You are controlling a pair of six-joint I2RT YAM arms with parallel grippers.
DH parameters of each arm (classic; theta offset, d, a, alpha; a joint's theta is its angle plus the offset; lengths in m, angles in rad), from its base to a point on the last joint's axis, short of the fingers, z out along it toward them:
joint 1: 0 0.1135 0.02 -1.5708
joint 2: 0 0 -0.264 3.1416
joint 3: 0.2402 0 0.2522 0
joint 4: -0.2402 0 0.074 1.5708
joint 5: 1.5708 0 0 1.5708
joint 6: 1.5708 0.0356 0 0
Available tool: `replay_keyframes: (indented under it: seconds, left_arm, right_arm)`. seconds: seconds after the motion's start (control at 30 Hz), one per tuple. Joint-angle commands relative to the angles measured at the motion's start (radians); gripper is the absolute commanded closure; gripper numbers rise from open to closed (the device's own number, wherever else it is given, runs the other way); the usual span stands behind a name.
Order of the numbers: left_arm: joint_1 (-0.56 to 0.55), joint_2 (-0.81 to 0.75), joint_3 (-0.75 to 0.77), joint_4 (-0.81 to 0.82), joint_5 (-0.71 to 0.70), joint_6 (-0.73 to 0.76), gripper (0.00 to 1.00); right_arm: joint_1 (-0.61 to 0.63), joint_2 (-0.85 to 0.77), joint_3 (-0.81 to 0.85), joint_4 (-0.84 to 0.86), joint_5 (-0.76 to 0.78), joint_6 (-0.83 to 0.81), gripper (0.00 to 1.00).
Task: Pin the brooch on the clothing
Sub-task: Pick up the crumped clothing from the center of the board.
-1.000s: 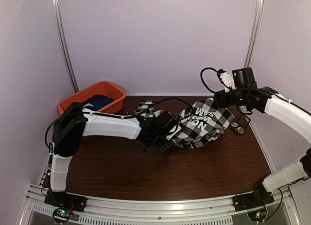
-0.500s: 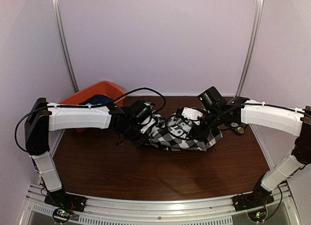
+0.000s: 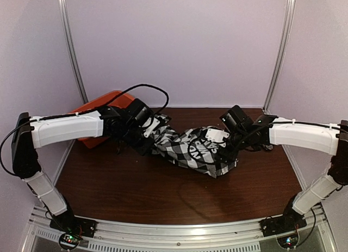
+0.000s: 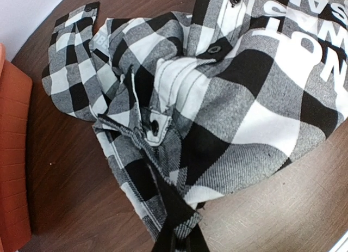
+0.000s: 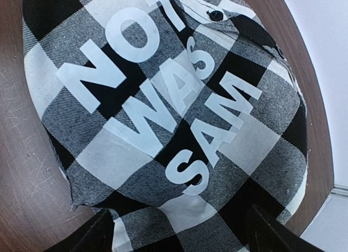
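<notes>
My left gripper is already pinching the opposite end of the crumpled shirt, so my right gripper will next move back and down onto the shirt's near corner (image 3: 218, 171) (image 5: 89, 196) and close there.
The clothing (image 3: 190, 151), a black-and-white checked shirt with white block letters, lies crumpled mid-table. My left gripper (image 3: 151, 145) is shut on a fold at its left edge; the left wrist view shows the fingers (image 4: 182, 242) pinching a checked hem of the shirt (image 4: 217, 116). My right gripper (image 3: 224, 148) hovers over the shirt's right part, open. In the right wrist view its dark fingers (image 5: 272, 233) stand wide apart just above the lettered panel (image 5: 163, 99), holding nothing. The brooch does not show in any view.
An orange bin (image 3: 89, 139) sits at the back left, mostly hidden behind my left arm; its wall also shows as an orange edge (image 4: 11, 154) in the left wrist view. Brown tabletop (image 3: 163, 192) lies in front of the shirt. White walls close in the back and sides.
My left arm has swung back and to the left, dragging the shirt with it. My right arm came down from the back right onto the shirt and its jaws spread wider.
</notes>
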Motion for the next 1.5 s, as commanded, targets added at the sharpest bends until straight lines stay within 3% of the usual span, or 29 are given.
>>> replay_keyframes:
  seconds: [0.0,0.13,0.37,0.53,0.83,1.1,1.47]
  left_arm:
    - [0.044,-0.053,0.033,0.003,0.0,-0.017,1.0]
    - [0.102,-0.096,0.076,0.001,0.017,-0.041,1.0]
    - [0.158,-0.084,0.177,-0.019,0.063,-0.053,1.0]
    - [0.159,-0.067,0.184,-0.021,0.084,-0.065,1.0]
    - [0.159,-0.072,0.175,-0.021,0.077,-0.072,1.0]
    - [0.162,-0.077,0.16,-0.016,0.071,-0.072,1.0]
    - [0.185,-0.083,0.135,-0.001,0.083,-0.072,1.0]
  right_arm:
    - [0.005,-0.064,-0.009,-0.031,-0.023,0.016,0.15]
    - [0.01,-0.157,-0.057,-0.054,-0.105,-0.061,0.14]
    - [0.035,-0.266,-0.189,0.0,-0.097,-0.16,0.07]
    - [0.092,-0.216,-0.24,0.055,-0.036,-0.204,0.08]
    - [0.188,-0.073,-0.317,0.334,0.089,-0.196,0.13]
    - [0.202,0.056,-0.338,0.508,0.139,-0.18,0.28]
    - [0.207,0.101,-0.365,0.538,0.09,-0.178,0.33]
